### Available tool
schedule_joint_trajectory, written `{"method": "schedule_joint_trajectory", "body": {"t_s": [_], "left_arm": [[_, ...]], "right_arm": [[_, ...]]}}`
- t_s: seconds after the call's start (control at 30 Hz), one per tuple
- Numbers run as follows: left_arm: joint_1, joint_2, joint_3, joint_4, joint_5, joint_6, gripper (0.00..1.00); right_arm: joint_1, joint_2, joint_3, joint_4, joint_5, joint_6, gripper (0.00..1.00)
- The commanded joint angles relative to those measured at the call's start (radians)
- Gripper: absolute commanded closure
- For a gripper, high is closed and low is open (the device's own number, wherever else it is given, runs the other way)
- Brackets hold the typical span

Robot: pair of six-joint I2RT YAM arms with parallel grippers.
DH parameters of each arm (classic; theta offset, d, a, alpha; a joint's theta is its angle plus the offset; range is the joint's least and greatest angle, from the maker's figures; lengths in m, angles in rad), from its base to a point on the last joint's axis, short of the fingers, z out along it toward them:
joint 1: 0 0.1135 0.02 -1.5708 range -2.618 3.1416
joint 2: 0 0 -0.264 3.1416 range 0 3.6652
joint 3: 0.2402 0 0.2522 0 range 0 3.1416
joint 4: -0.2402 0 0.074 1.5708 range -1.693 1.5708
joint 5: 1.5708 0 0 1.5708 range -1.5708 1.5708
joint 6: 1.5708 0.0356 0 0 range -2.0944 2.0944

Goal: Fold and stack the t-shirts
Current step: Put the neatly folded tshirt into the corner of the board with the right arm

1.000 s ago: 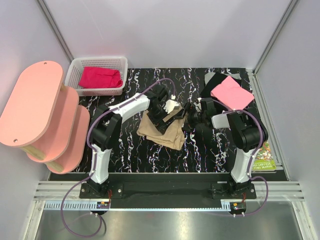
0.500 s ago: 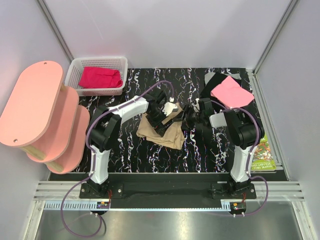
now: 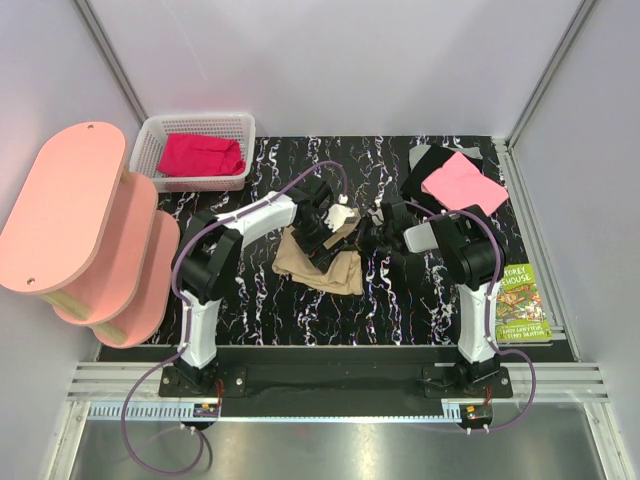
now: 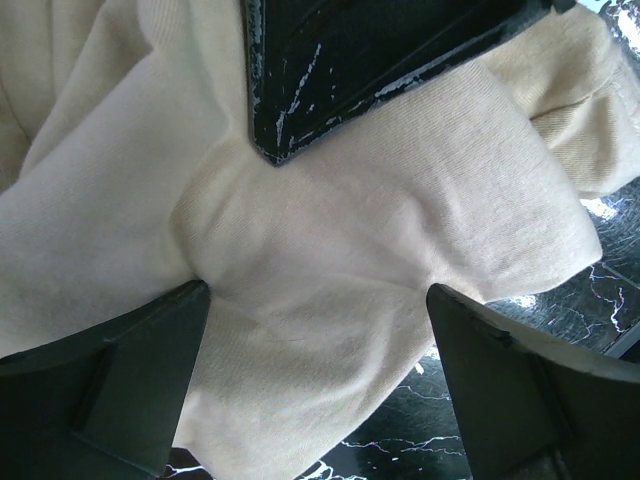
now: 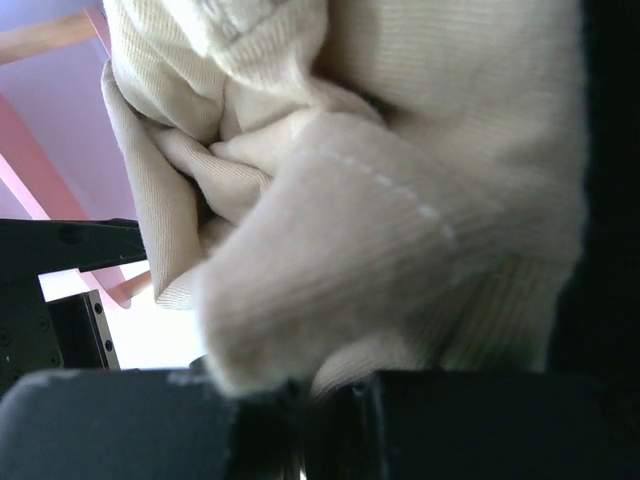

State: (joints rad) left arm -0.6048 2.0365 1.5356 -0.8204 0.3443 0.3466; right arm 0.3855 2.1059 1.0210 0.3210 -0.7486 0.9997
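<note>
I will next swing my right gripper outward over the pink t-shirt and let go of the fold of the tan t-shirt, because the pink t-shirt is outward and to the gripper's right in the top view.
The tan t-shirt lies folded at the table's middle. My left gripper hangs over its far part, open; in the left wrist view its two dark fingers stand wide apart with tan t-shirt beneath and between them. My right gripper meets the shirt's right edge and is shut on a fold of the tan t-shirt, which fills the right wrist view above the closed right gripper. A pink t-shirt lies folded on a black t-shirt at the back right. The magenta-red t-shirt is in a basket.
The white basket stands at the back left. A pink tiered shelf fills the left side. A green book lies by the right arm's forearm near the table's right edge.
My right gripper has closed on the tan t-shirt's right edge and its arm has swung a little left, uncovering more of the book. The left gripper stays open over the shirt.
</note>
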Motion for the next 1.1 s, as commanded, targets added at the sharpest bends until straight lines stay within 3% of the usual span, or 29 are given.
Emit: {"method": "schedule_joint_trajectory", "body": {"t_s": [0.0,0.17,0.33,0.53,0.73,1.07], "left_arm": [[-0.004,-0.048,-0.002,0.012,0.039,0.0,0.01],[0.003,-0.085,0.0,0.006,0.012,0.005,0.01],[0.138,-0.232,0.04,-0.064,0.047,0.014,0.01],[0.384,-0.448,0.118,-0.189,0.136,0.064,0.01],[0.421,-0.646,-0.017,-0.195,0.104,0.098,0.01],[0.513,-0.711,-0.149,-0.197,0.171,0.101,0.01]], "right_arm": [[0.024,0.046,-0.027,-0.068,0.074,-0.019,1.0],[0.024,0.013,-0.027,-0.042,0.06,0.0,1.0],[0.01,-0.04,0.053,-0.124,0.034,-0.022,1.0],[-0.101,-0.076,0.309,-0.374,0.014,-0.121,1.0],[-0.232,-0.051,0.592,-0.621,-0.02,-0.22,1.0],[-0.345,0.035,0.909,-0.778,-0.075,-0.25,1.0]]}}
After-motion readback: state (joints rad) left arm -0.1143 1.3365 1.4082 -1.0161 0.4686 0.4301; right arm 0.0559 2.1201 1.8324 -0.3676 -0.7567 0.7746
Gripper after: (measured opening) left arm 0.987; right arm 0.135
